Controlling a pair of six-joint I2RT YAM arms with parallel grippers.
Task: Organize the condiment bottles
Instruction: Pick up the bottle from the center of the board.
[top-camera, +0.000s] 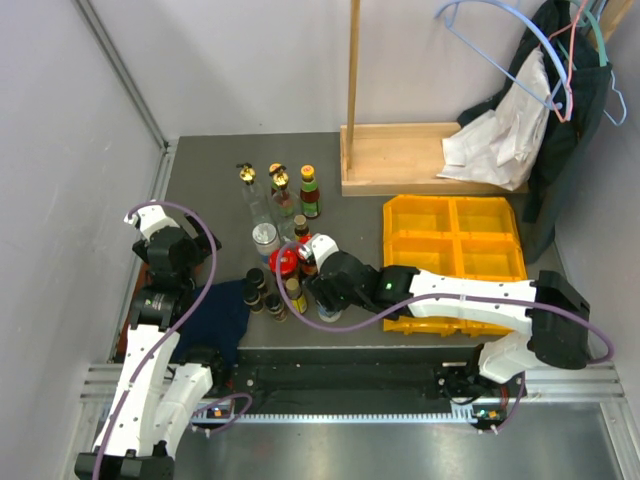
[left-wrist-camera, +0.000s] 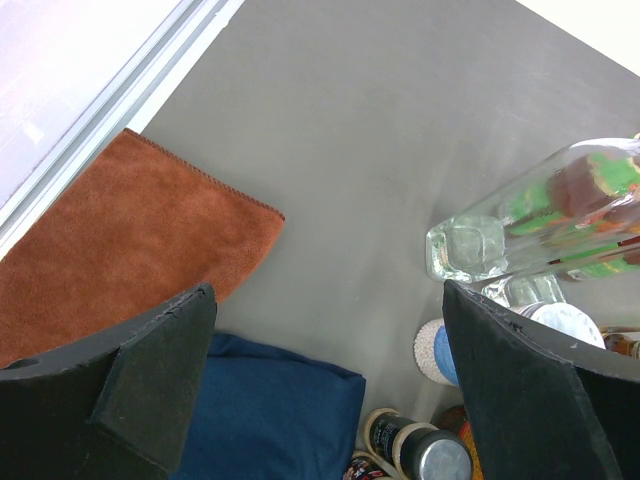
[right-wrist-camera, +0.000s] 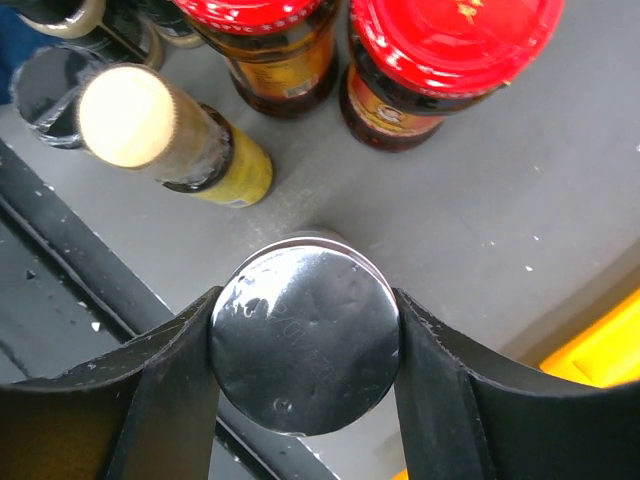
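The silver-lidded jar goes up, outward and down into the bin's far section nearest the bottles next. My right gripper releases it there, since that section is empty.
My right gripper (right-wrist-camera: 305, 335) is shut on a silver-lidded jar (right-wrist-camera: 305, 340), with a finger against each side of the lid; it stands near the table's front edge (top-camera: 328, 312). Just beyond it are two red-lidded dark jars (right-wrist-camera: 440, 60) (right-wrist-camera: 270, 40) and a yellow-labelled bottle (right-wrist-camera: 165, 135) with a pale cap. More condiment bottles cluster mid-table: tall clear gold-stoppered ones (top-camera: 246, 175), a green-labelled one (top-camera: 309, 192), another silver-lidded jar (top-camera: 265, 238) and small dark bottles (top-camera: 256, 280). My left gripper (left-wrist-camera: 325, 290) hangs open and empty over the table's left side (top-camera: 190, 255).
A yellow compartment bin (top-camera: 455, 250) lies right of the bottles, under my right arm. A blue cloth (left-wrist-camera: 270, 410) and an orange cloth (left-wrist-camera: 120, 240) lie below my left gripper. A wooden stand (top-camera: 400, 160) and hanging clothes (top-camera: 540, 100) fill the back right.
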